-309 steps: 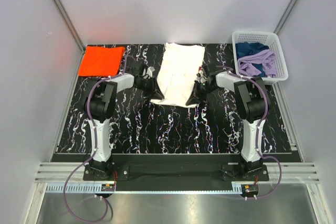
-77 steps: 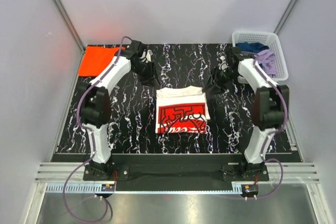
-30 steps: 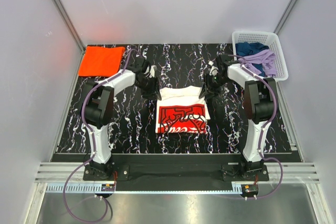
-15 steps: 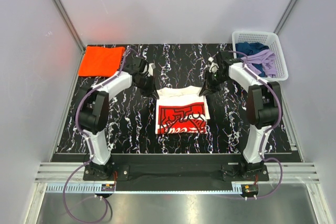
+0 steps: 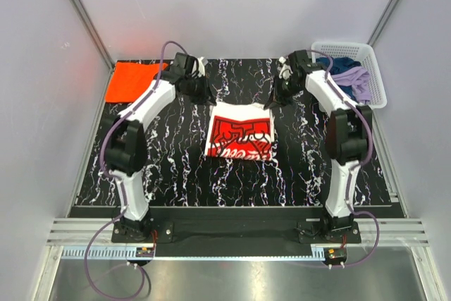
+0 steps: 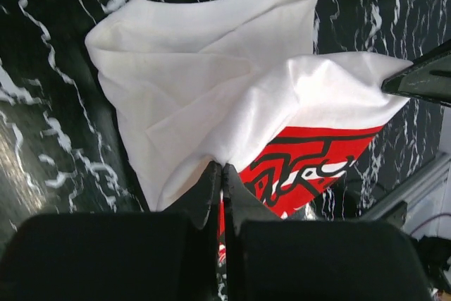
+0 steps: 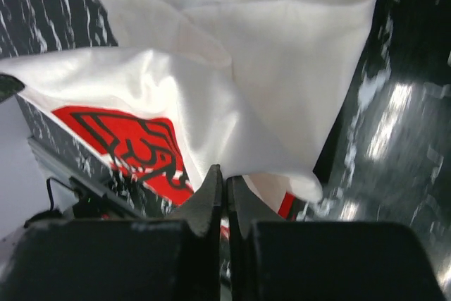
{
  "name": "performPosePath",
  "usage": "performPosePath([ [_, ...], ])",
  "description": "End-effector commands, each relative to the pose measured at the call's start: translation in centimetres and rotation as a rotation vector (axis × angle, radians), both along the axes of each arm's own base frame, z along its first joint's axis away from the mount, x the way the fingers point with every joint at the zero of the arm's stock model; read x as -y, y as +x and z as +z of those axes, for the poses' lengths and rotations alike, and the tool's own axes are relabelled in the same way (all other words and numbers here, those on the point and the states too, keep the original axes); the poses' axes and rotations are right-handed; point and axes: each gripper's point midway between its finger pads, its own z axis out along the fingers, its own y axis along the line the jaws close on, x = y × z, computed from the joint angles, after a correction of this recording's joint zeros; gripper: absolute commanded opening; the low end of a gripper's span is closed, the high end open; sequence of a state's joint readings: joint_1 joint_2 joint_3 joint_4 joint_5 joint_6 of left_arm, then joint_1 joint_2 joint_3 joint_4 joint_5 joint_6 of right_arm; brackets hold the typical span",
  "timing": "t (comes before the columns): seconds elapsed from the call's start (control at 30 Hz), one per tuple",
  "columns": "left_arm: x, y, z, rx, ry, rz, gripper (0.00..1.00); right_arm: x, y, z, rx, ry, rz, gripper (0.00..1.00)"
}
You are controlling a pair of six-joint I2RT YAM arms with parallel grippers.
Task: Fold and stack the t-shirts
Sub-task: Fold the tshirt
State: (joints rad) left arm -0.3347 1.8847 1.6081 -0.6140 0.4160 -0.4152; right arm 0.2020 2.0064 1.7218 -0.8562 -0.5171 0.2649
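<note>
My right gripper holds the shirt's pinched corner, and the shirt's far edge still hangs lifted. It will next carry the corner outward and down toward the bare tabletop beyond the shirt (image 5: 261,82) to let it go.
The white t-shirt (image 5: 239,132) with the red printed graphic hangs folded between my two grippers, its far edge lifted and its near part on the black marbled table (image 5: 176,167). My left gripper (image 5: 208,98) is shut on the shirt's far left corner; in the left wrist view (image 6: 222,167) the cloth (image 6: 211,96) is pinched between the closed jaws. My right gripper (image 5: 272,99) is shut on the far right corner, seen in the right wrist view (image 7: 225,177) with the cloth (image 7: 268,89). The folded orange t-shirt (image 5: 135,80) lies at the far left corner.
A white plastic basket (image 5: 352,72) with blue and purple clothes stands at the far right corner. Metal frame posts and grey walls close in the table on the left, right and back.
Both grippers have lifted the shirt's far edge and pulled it away from the arm bases, dragging the shirt farther back. The arms are stretched out more.
</note>
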Motion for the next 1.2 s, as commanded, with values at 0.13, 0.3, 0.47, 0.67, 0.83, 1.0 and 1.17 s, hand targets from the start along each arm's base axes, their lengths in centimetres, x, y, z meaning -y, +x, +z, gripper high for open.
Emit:
performPosePath([
  [0.13,-1.2,10.0,-3.8,0.09,-0.002,0.072,0.0,1.5,8.9,-5.7,0.053,-0.026,-0.024,0.02],
  [0.3,-1.2,16.8,-6.5,0.147,-0.014,0.087,0.0,2.8,13.3,-8.7,0.06,-0.032,-0.068,0.06],
  [0.47,-4.1,19.3,-6.1,0.175,-0.033,0.182,0.0,2.4,14.7,-8.0,0.063,-0.018,-0.074,0.08],
  [0.67,-3.5,18.4,-4.5,0.213,-0.152,0.194,0.0,1.7,15.2,-4.9,0.132,0.055,-0.105,0.08],
  [0.83,-2.6,17.5,0.3,0.307,-0.199,0.188,0.0,1.2,14.9,-1.6,0.203,0.103,-0.114,0.07],
  [1.0,-3.0,17.9,4.4,0.401,-0.208,0.212,0.0,1.2,15.7,2.2,0.285,0.119,-0.135,0.06],
  [1.17,-3.3,20.0,2.6,0.384,-0.211,0.239,0.0,0.8,17.4,1.2,0.295,0.141,-0.153,0.19],
])
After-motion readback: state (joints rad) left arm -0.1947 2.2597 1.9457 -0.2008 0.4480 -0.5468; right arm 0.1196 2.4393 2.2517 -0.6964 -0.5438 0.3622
